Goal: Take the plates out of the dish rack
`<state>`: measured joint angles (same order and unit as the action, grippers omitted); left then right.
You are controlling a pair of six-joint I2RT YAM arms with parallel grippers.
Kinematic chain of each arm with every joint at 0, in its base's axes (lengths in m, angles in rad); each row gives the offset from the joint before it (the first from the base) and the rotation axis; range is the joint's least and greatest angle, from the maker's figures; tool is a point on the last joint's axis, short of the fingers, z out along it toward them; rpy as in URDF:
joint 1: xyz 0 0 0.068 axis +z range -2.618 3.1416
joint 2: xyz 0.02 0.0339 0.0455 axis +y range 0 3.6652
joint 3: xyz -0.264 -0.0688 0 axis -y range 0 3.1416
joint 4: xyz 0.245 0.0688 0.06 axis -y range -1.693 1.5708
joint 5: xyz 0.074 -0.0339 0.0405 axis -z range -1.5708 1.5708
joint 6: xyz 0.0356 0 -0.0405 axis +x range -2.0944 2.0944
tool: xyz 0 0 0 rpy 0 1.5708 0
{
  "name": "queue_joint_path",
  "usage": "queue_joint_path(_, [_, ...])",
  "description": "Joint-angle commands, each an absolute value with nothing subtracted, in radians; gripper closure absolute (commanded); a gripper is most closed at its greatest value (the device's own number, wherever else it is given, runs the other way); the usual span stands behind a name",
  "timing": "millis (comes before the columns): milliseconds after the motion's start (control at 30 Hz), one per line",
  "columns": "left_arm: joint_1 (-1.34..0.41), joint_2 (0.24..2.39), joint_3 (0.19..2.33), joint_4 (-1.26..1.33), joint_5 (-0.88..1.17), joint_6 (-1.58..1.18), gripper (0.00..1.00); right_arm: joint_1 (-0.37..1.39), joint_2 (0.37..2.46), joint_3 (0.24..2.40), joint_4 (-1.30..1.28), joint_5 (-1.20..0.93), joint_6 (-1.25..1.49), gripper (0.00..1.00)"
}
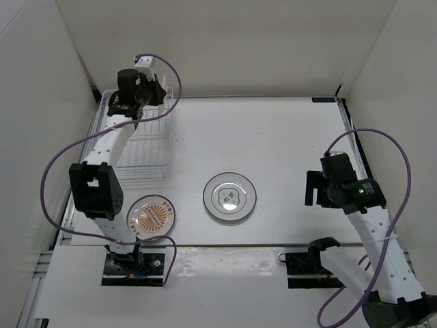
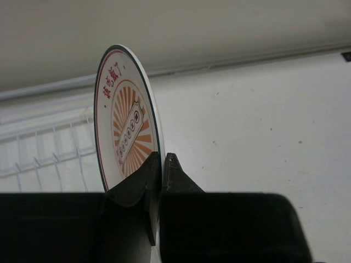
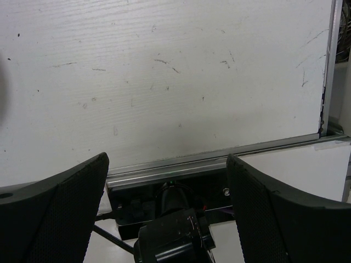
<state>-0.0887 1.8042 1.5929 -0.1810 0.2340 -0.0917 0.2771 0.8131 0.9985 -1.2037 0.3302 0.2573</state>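
Note:
My left gripper next swings back and down to release its plate onto the matching flat-lying orange-patterned plate, lower than the gripper and nearer my base.
My left gripper [image 1: 134, 104] is over the far end of the white wire dish rack [image 1: 150, 154]. In the left wrist view it [image 2: 163, 160] is shut on the rim of an upright orange-brown sunburst plate [image 2: 125, 123], with rack wires [image 2: 44, 159] behind it. This plate is hidden under the gripper in the top view. A second orange-patterned plate [image 1: 151, 217] lies flat on the table in front of the rack. A white plate with a grey ring [image 1: 229, 196] lies flat at the table's middle. My right gripper [image 1: 311, 188] [image 3: 167, 161] is open and empty, right of the white plate.
The table's metal front rail [image 3: 219, 156] and the right arm's base [image 3: 173, 235] show below the right gripper. White walls enclose the table on the left, back and right. A purple cable [image 1: 65, 154] loops off the left arm.

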Motion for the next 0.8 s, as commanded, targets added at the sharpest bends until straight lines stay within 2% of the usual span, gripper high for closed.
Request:
queue_joint_path(0, [-0.095, 1.603, 1.6, -0.127, 0.287, -0.046, 1.0, 0.281, 0.785, 0.992, -1.192, 0.331, 0.256, 0.11])
queue_joint_path(200, [-0.106, 1.361, 1.465, -0.185, 0.425, -0.087, 1.0, 0.279, 0.767, 0.992, -1.189, 0.337, 0.259, 0.11])
queue_joint_path(300, [-0.172, 1.205, 1.392, -0.344, 0.443, -0.014, 1.0, 0.282, 0.761, 0.992, -1.186, 0.321, 0.25, 0.11])
queue_joint_path(333, [-0.248, 1.105, 1.329, -0.429, 0.44, 0.082, 1.0, 0.284, 0.756, 0.992, -1.183, 0.321, 0.25, 0.11])
queue_joint_path(400, [-0.305, 1.033, 1.273, -0.547, 0.379, 0.136, 1.0, 0.281, 0.746, 0.991, -1.178, 0.324, 0.252, 0.11])
queue_joint_path(533, [-0.504, 0.786, 1.111, -0.781, 0.123, 0.241, 1.0, 0.285, 0.739, 0.992, -1.18, 0.319, 0.247, 0.11])
queue_joint_path(767, [-0.545, 0.597, 1.003, -1.023, 0.078, 0.198, 1.0, 0.291, 0.736, 0.992, -1.177, 0.314, 0.247, 0.11])
